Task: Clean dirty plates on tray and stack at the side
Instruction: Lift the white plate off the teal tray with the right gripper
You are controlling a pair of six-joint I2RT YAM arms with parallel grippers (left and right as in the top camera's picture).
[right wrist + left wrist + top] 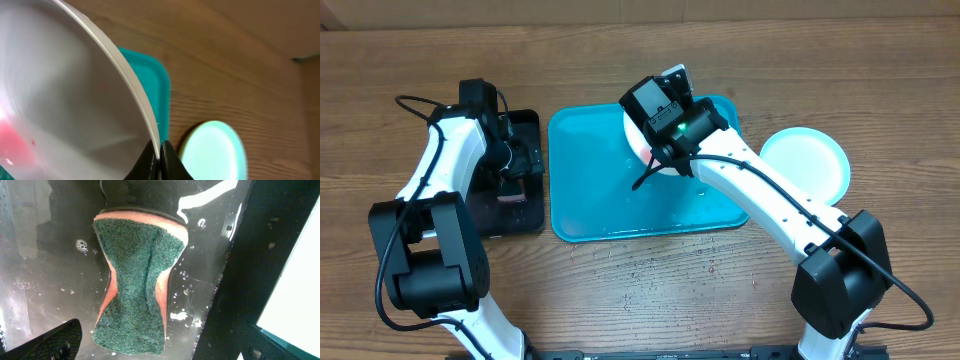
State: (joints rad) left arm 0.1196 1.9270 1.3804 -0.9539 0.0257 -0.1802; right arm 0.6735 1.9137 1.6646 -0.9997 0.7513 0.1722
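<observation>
The pale blue plate (807,163) is below my right gripper and to its right in the overhead view. My right gripper moves there next and lowers the white plate (636,135) on top.
The turquoise tray (590,190) lies mid-table, wet. My right gripper (655,150) is over its far right part, shut on the rim of the white plate (636,135), which it holds tilted. In the right wrist view the fingers (161,150) pinch the plate's rim (125,75), and a red smear (15,142) shows on the plate's face. The pale blue plate (807,163) lies on the table right of the tray and also shows in the right wrist view (215,150). The pale yellow plate is out of view. My left gripper (515,165) is open above the black tray.
The narrow black tray (525,215) lies left of the turquoise tray. It is wet and holds a green and orange sponge (137,290), pinched at its middle, lying just ahead of my left fingers. Bare wooden table surrounds both trays.
</observation>
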